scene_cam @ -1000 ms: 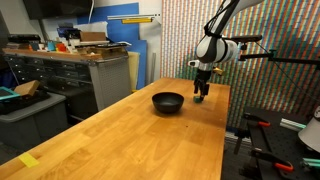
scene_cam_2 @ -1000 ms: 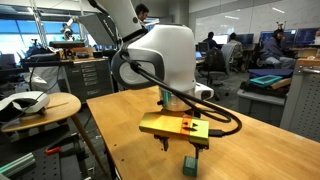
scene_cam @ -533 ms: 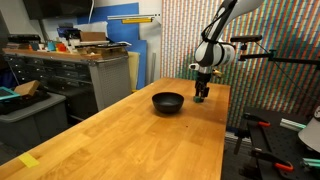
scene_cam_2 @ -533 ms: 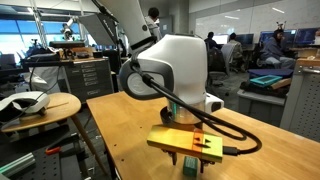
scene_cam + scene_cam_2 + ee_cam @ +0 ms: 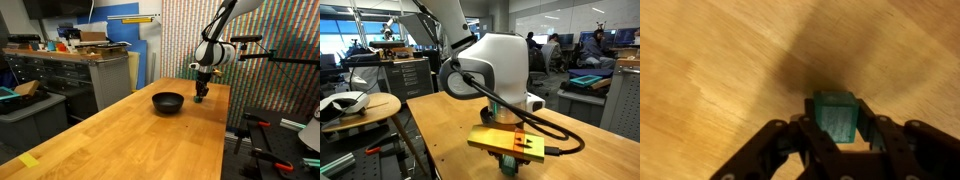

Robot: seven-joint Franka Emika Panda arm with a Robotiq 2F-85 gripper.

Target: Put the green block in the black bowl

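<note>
The green block goes up with my gripper and over the open bowl point(image 5: 168, 100) next. It then comes down inside and is released, because the black bowl's rim stands above the tabletop.
In the wrist view the green block point(image 5: 835, 116) is a small cube on the wooden table, pinched between the two black fingers of my gripper point(image 5: 836, 125), which is shut on it. In an exterior view my gripper point(image 5: 201, 97) is down at the tabletop just right of the black bowl point(image 5: 168, 102), with the block showing at the fingertips. From the close exterior view, the gripper point(image 5: 508, 160) sits under a yellow wrist mount at the bottom edge, and the bowl is out of sight.
The long wooden table point(image 5: 130, 140) stretches toward the camera. A grey cabinet bench point(image 5: 75, 75) with clutter stands to the left. A round side table point(image 5: 360, 105) stands beside the table's far edge.
The gripper has come down over the green block and its fingers have closed on it. The arm barely moved in the last half second.
</note>
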